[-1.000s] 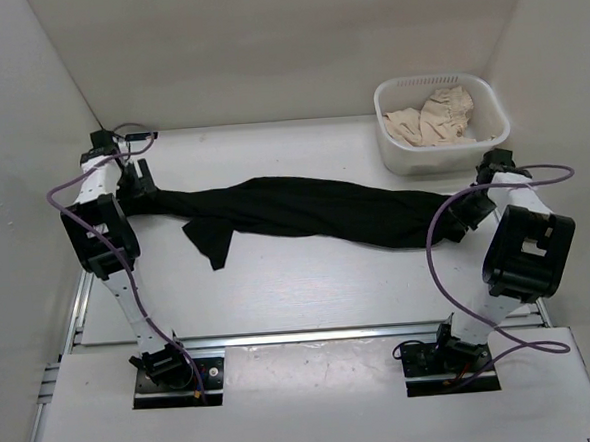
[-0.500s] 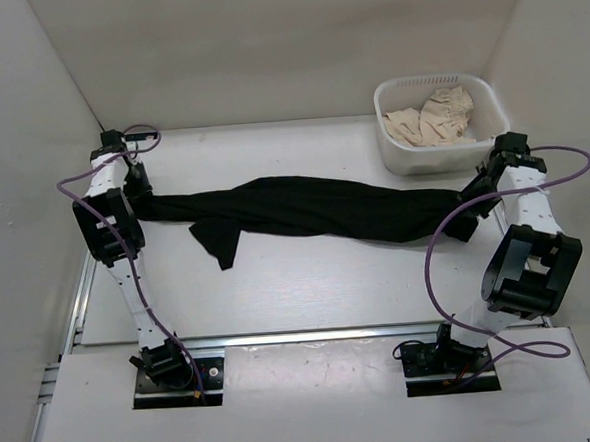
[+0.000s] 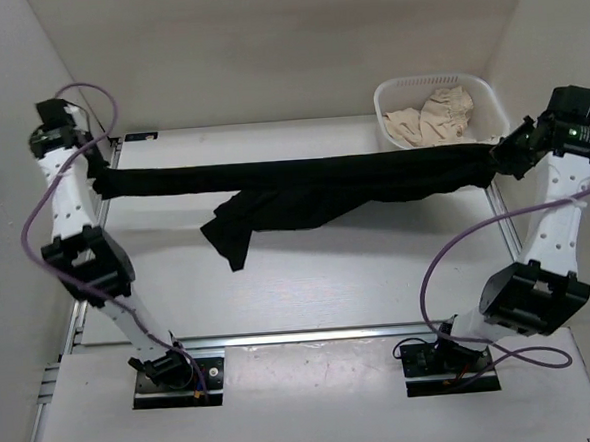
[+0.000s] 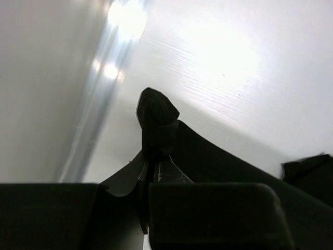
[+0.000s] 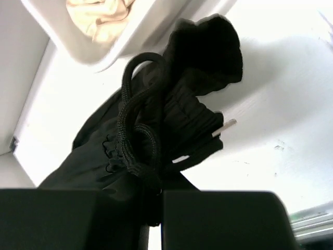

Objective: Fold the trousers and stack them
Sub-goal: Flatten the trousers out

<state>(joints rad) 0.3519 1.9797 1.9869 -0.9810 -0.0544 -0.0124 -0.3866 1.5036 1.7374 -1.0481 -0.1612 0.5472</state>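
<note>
The basket stands close behind the stretched fabric, so I must next pull my right gripper back and down to the bare near tabletop and release the waistband.
The black trousers (image 3: 303, 185) hang stretched in the air between both raised arms, above the white table (image 3: 309, 280). One loose leg droops down near the middle left. My left gripper (image 3: 99, 165) is shut on the leg-end fabric at the far left; in the left wrist view a tuft of the trousers (image 4: 156, 117) sticks out past the closed jaws of the left gripper (image 4: 155, 172). My right gripper (image 3: 501, 156) is shut on the waistband at the right. In the right wrist view the trousers (image 5: 182, 104), with a braided drawstring (image 5: 127, 130), bunch above the right gripper (image 5: 156, 198).
A white basket (image 3: 394, 140) with beige cloth (image 3: 434, 117) stands at the back right, just behind the stretched fabric. White walls close in the table on the left, back and right. Purple cables loop off both arms.
The left gripper has closed on the leg end. Both arms have risen and pulled apart, lifting the trousers off the table and drawing them taut.
</note>
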